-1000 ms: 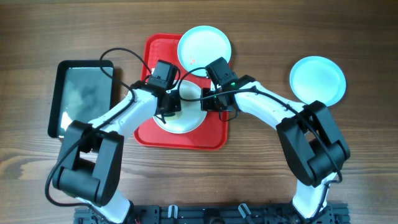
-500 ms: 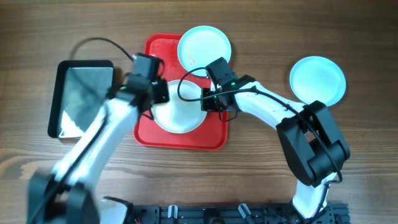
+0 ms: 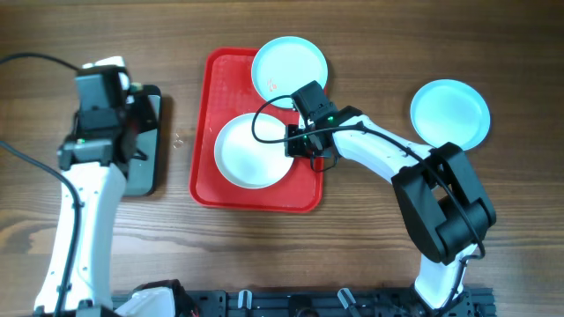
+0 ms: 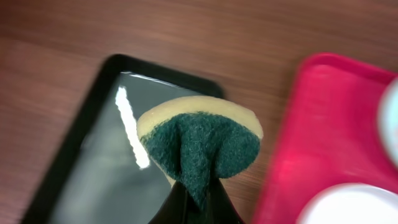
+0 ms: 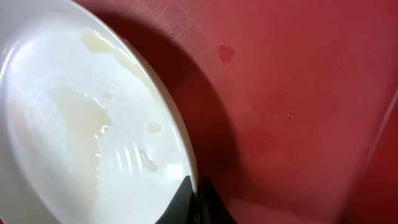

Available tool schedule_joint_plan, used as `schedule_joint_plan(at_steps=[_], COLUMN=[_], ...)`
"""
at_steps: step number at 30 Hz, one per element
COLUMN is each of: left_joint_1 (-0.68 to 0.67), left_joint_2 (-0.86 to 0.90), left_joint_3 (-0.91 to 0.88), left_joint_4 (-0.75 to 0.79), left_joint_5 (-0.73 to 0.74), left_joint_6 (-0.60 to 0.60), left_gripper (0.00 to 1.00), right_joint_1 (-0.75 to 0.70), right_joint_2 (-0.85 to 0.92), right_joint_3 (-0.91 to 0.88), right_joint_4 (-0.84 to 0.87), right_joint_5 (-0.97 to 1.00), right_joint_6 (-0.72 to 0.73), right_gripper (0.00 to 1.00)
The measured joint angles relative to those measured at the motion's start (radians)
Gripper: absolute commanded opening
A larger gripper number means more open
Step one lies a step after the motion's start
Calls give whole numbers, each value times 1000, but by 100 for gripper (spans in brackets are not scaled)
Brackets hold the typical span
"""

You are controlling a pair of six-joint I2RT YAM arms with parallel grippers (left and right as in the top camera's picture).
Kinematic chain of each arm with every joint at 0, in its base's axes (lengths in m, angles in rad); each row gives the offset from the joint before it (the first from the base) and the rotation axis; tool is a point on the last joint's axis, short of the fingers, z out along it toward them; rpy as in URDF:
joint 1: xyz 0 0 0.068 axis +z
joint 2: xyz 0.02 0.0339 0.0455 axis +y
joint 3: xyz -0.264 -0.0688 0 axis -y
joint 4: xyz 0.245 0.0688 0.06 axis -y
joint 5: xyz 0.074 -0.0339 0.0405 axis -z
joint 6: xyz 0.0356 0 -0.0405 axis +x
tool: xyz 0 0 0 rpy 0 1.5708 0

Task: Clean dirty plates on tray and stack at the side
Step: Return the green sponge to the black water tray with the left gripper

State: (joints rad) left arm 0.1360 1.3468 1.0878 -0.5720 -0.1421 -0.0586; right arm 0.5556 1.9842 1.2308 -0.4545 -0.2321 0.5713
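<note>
The black tray's base (image 4: 129, 177) is below and to the left in the wrist view, so next my left gripper should go down that way and release the sponge (image 4: 202, 140).
The red tray (image 3: 210, 180) holds a whiter plate (image 3: 251, 151) in its middle, with a pale turquoise plate (image 3: 289, 67) overlapping its far rim. A second turquoise plate (image 3: 449, 113) lies on the table at the right. My right gripper (image 3: 295, 147) is shut on the whiter plate's right rim (image 5: 180, 155); the plate is wet with yellowish streaks and tilted above the tray floor (image 5: 298, 81). My left gripper (image 4: 198, 202) is shut on a green and yellow sponge (image 4: 202, 140), held over the black tray (image 3: 150, 158), left of the red tray (image 4: 323, 130).
The black tray with a shiny base (image 4: 93, 162) lies on the wooden table left of the red tray. A small wet spot (image 3: 179, 139) marks the table between the two trays. My left arm covers most of the black tray in the overhead view.
My left arm has swung left off the whiter plate, carrying the sponge to above the black tray. My right gripper stays on the plate's rim.
</note>
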Motion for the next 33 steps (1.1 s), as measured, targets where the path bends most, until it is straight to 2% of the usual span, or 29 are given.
schedule_joint_plan(at_steps=[5,10,11,12,13,15,26,33], left_joint_1=[117,153,154,154,154,154,154,154], left_joint_2=[85,198,223,246,261,294,295,57], left_joint_3=[0,0,0,0,0,0,0,0], left_joint_4=[4,3,4,6,10,16,24,7], left_joint_5=[6,15,16,18,19,23,50,153], left_joint_6=[119,173,179,182,190,193,145,120], left_gripper=[4,4,12,41,56,100,100,100], right_joint_1=[0,0,0,0,0,0,0,0], right_joint_2=[0,0,0,0,0,0,0,-111], right_joint_3=[0,0,0,0,0,0,0,0], right_joint_4=[0,0,0,0,0,0,0,-40], right_joint_5=[0,0,0,0,0,0,-6,15], right_joint_6=[0,0,0,0,0,0,-1,-13], right_gripper=[5,4,4,4,4,4,4,4])
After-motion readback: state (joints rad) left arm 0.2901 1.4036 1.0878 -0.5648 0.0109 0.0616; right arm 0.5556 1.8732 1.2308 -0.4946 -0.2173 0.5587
